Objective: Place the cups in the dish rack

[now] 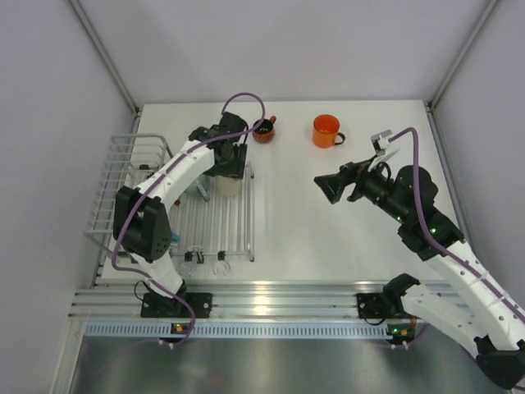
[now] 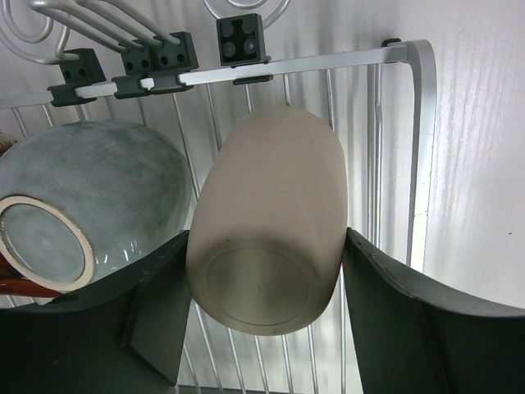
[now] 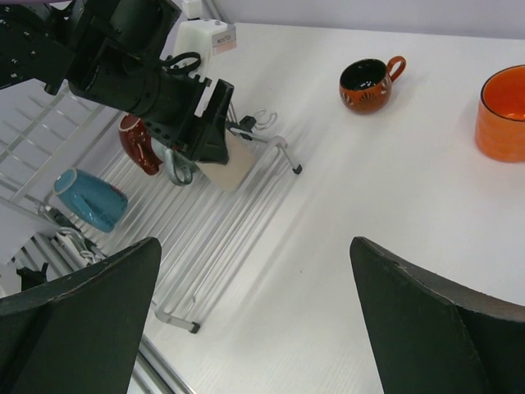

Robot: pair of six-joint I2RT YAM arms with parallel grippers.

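Observation:
My right gripper should move outward and down to straddle the orange cup's rim just beside its handle, because the orange cup is standing upright with its top open.
My left gripper is shut on the cream-beige cup, which stands upside down on the low slatted part of the white dish rack. The grey-blue cup sits upside down right beside it. The wide red cup is in the rack behind them, partly hidden by the arm. The small dark red cup and the orange cup stand upright on the table at the back. My right gripper is open and empty, above the table right of the rack.
The rack's taller basket section is at the far left. Prongs and clips line the rack's near end. A bright blue cylinder lies near the rack's near part. The left arm spans the rack.

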